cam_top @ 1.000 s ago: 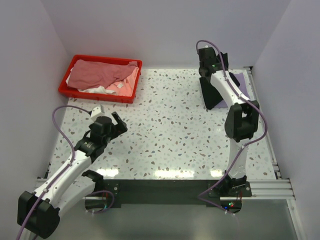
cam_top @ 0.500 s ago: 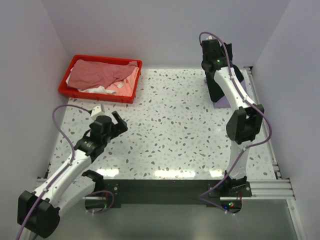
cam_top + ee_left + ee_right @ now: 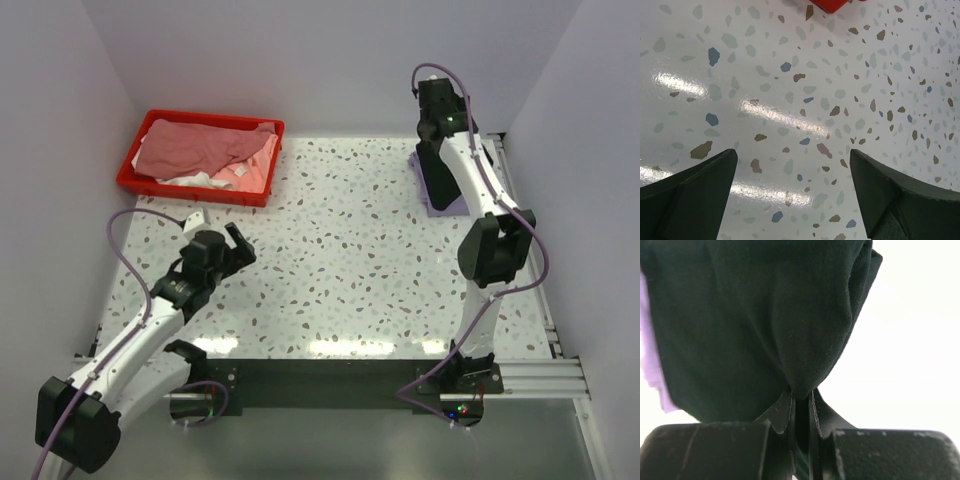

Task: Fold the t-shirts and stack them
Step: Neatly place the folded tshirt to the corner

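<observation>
Next, my right gripper moves to the right in the top view and down over the light purple t-shirt [image 3: 447, 210] [image 3: 652, 375], then releases, because the black t-shirt hangs raised.
My right gripper [image 3: 434, 145] is at the far right back of the table, shut on a fold of the black t-shirt [image 3: 440, 185]. The shirt hangs down from it over the light purple t-shirt [image 3: 447, 210], which lies flat beneath. In the right wrist view the black t-shirt [image 3: 750, 315] fills the frame above my right gripper [image 3: 801, 396], with a strip of the purple t-shirt [image 3: 652, 375] at the left edge. My left gripper [image 3: 235, 246] stands open and holds nothing over bare table, and in the left wrist view the left gripper [image 3: 792, 195] has only table between its fingers.
A red plastic bin [image 3: 200, 196] stands at the back left, holding a crumpled dusty pink t-shirt [image 3: 200, 145] and a white one [image 3: 190, 180]. Its corner [image 3: 829, 5] shows at the top of the left wrist view. White walls close in the table on three sides.
My right arm has swung right and toward the back wall, carrying the black t-shirt over the purple one. The left arm has not moved.
</observation>
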`<state>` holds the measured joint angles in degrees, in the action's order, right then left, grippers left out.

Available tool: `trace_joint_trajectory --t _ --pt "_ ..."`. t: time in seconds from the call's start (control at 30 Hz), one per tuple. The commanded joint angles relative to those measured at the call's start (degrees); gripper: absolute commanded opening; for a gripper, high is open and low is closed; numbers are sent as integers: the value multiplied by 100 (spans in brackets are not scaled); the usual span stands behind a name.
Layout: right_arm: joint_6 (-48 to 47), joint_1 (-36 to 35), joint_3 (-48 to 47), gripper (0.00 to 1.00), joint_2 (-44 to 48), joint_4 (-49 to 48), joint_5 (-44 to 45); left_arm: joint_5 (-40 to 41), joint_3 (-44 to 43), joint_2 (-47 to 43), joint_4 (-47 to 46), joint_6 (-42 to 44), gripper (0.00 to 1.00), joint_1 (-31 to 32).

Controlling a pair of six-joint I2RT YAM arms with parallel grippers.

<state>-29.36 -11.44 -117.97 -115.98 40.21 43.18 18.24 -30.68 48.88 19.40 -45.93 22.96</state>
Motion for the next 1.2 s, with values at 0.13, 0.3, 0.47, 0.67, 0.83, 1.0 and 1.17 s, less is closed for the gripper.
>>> trace_joint_trajectory --t 0.13,0.3,0.47,0.67,0.83,1.0,1.17 --pt "756 -7 -788 0 190 707 -775 31 -220 121 -191 -39 100 15" --pt "853 -209 -964 0 295 1032 -750 13 -220 201 -208 -4 100 15" --pt "1029 -279 -1088 0 375 1174 -758 22 -237 201 -200 23 100 24" --pt "941 -271 -692 0 305 919 -512 22 -237 165 -165 23 100 15" --pt "959 -227 -648 0 32 814 -302 57 -255 148 -147 23 100 15" --pt "1020 -34 -753 0 -161 682 -152 83 -263 165 -121 23 100 15" --pt "1038 203 -570 0 -214 612 -441 101 -290 244 -138 23 100 15"
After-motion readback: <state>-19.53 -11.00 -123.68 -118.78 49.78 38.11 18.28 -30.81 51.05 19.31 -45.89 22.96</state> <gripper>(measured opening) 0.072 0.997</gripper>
